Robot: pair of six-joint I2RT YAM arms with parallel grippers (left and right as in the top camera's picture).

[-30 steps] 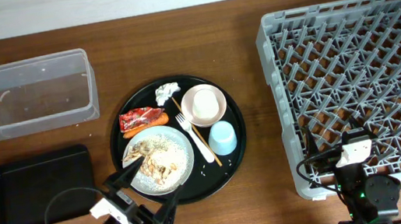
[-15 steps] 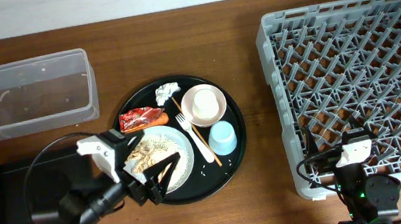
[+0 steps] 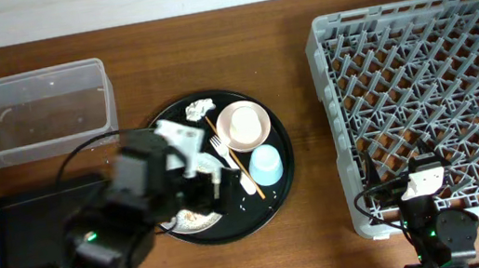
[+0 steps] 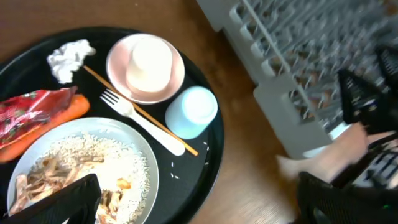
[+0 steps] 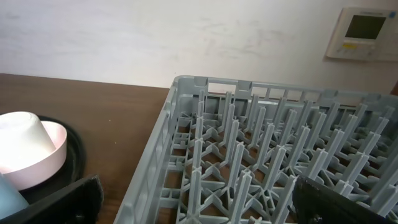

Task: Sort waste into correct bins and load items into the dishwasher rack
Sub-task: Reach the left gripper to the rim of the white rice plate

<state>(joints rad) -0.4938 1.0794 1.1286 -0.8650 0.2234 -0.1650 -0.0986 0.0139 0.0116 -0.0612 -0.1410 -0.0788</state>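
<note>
The left gripper lowers to the white plate's rim (image 4: 155, 165) by the fork handle next, where the empty tray leaves room for one fingertip.
My left gripper (image 4: 205, 208) is open and empty, hovering over the white plate (image 4: 81, 168), which holds rice and brownish bones. In the left wrist view the red wrapper (image 4: 31, 107) and carrot piece (image 4: 43, 121) lie behind the plate, and the white tissue (image 4: 69, 55) lies behind them. The pink bowl (image 4: 144, 68) holds the cream cup (image 4: 149, 57). The blue cup (image 4: 191, 111), white fork (image 4: 140, 121) and chopsticks (image 4: 118, 93) lie beside it. In the overhead view my left arm (image 3: 137, 205) hides the plate and wrapper. My right gripper (image 5: 199, 205) is open and empty at the grey rack's (image 5: 261, 143) front edge.
The clear tub (image 3: 37, 111) stands at the back left, with the shallow black tray (image 3: 18, 226) in front of it. Everything to sort sits on the round black tray (image 3: 272, 195). The rack (image 3: 430, 88) fills the right side. My right arm (image 3: 431, 215) is at the front right.
My left arm has swung from the table's front edge up over the round tray and now covers the plate and wrapper in the overhead view. The right arm has not moved.
</note>
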